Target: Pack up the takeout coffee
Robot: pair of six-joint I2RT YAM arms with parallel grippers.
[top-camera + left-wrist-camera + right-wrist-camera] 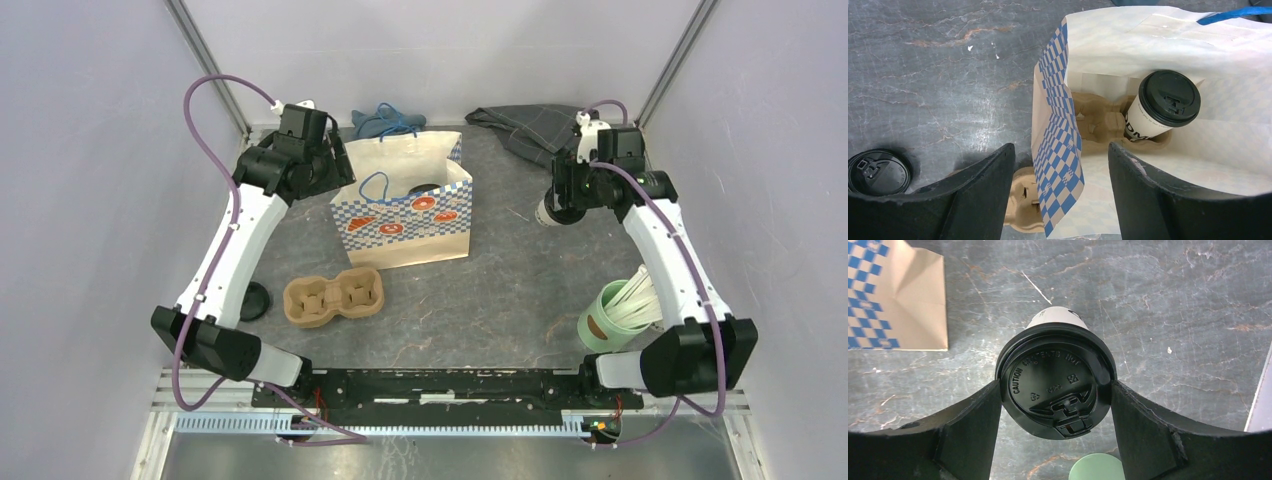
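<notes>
My left gripper will stay over the bag's blue-checkered edge next and close both fingers on that edge, because it already runs between the open fingers.
A takeout coffee, a white paper cup under a black lid, sits tilted between my right gripper's fingers, which press on both sides of the lid. From above, that cup hangs under the right gripper, to the right of the paper bag. Another lidded coffee stands in a tan carrier inside the bag. My left gripper is open and straddles the bag's checkered left wall from above without touching it.
A second tan cup carrier lies in front of the bag. A black lid rests by the left arm. A mint-green cup with white sticks stands near the right arm's base. A dark cloth lies at the back.
</notes>
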